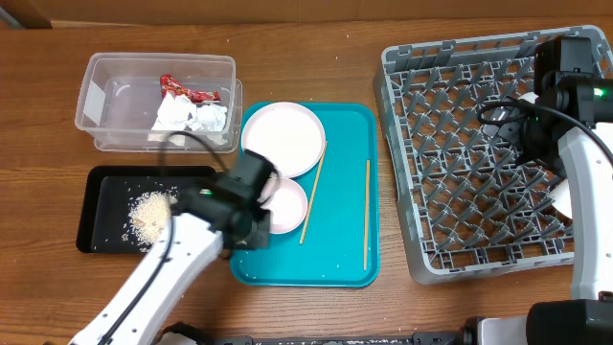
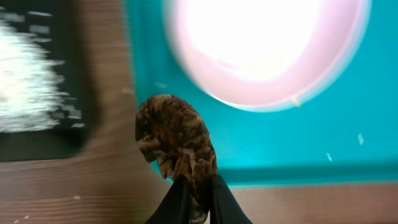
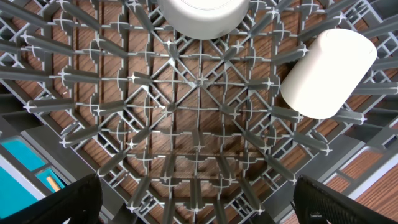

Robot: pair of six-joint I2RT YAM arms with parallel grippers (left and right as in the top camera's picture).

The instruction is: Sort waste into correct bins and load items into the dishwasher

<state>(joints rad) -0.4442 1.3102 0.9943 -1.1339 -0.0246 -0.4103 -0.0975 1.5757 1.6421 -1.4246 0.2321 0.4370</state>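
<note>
My left gripper swings to the left in the overhead view next, then lowers over the rice, since food waste already lies in the black tray [image 1: 149,217].
My left gripper [image 2: 198,199] is shut on the small brown food scrap [image 2: 177,137], held over the wood between the black tray [image 2: 43,146] with its rice [image 2: 25,81] and the teal tray [image 2: 280,137]. A pale bowl [image 2: 267,50] sits just ahead. Overhead, the clear tub [image 1: 96,96] holds the red wrapper [image 1: 187,91] and napkins [image 1: 192,117]. The plate [image 1: 283,137] and two chopsticks [image 1: 314,192] lie on the teal tray. My right gripper [image 3: 199,196] is open and empty over the grey rack [image 3: 199,124], which holds a white cup [image 3: 326,71] on its side and a bowl [image 3: 202,12].
The left arm [image 1: 182,249] hides part of the teal tray's left edge. The rack [image 1: 460,144] fills the right side and the right arm [image 1: 565,115] hangs over its far right part. Bare wood lies between tub and rack.
</note>
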